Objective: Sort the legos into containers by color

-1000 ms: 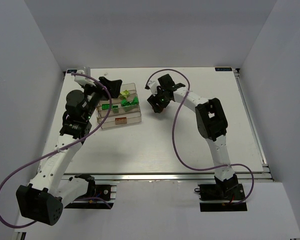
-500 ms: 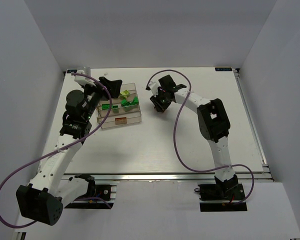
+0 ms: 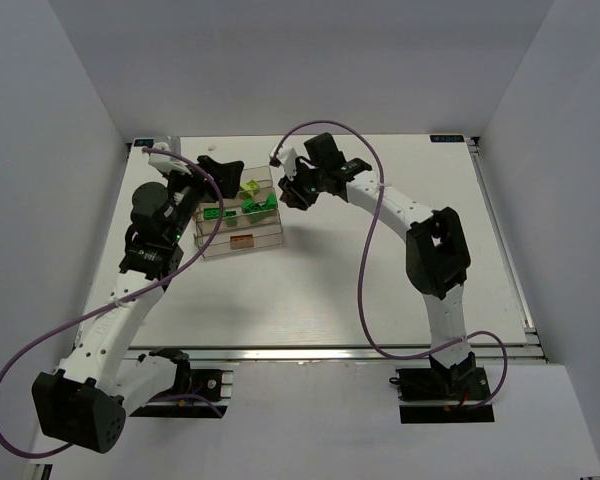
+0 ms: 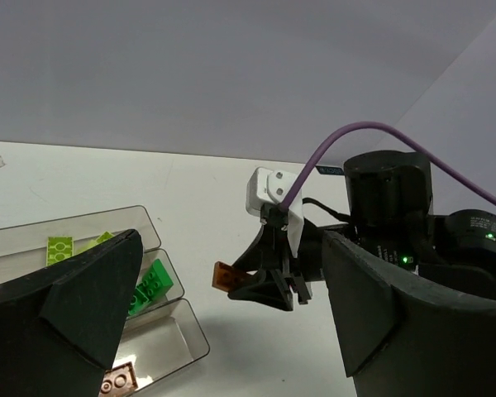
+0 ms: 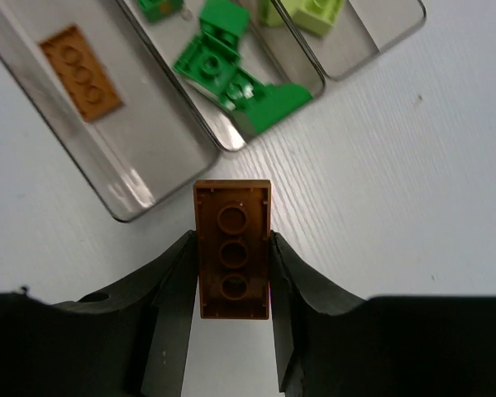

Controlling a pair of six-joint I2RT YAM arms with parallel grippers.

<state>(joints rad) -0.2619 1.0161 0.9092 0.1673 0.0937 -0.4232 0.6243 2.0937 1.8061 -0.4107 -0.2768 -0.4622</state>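
The near bin holds another orange brick, so next I need to move my right gripper to the left in the top view and down over the near bin's empty end.
My right gripper is shut on an orange brick, held underside up just right of the clear containers and above the table. The held orange brick also shows in the left wrist view. The containers' near bin holds another orange brick. The middle bin holds dark green bricks. The far bin holds lime bricks. My left gripper is open and empty above the containers' far side.
The right arm's purple cable loops over the table right of the containers. The table's metal front rail runs along the near edge. White walls stand on three sides.
My right gripper has moved left and a little back, closer to the containers' right end. The left arm has not moved.
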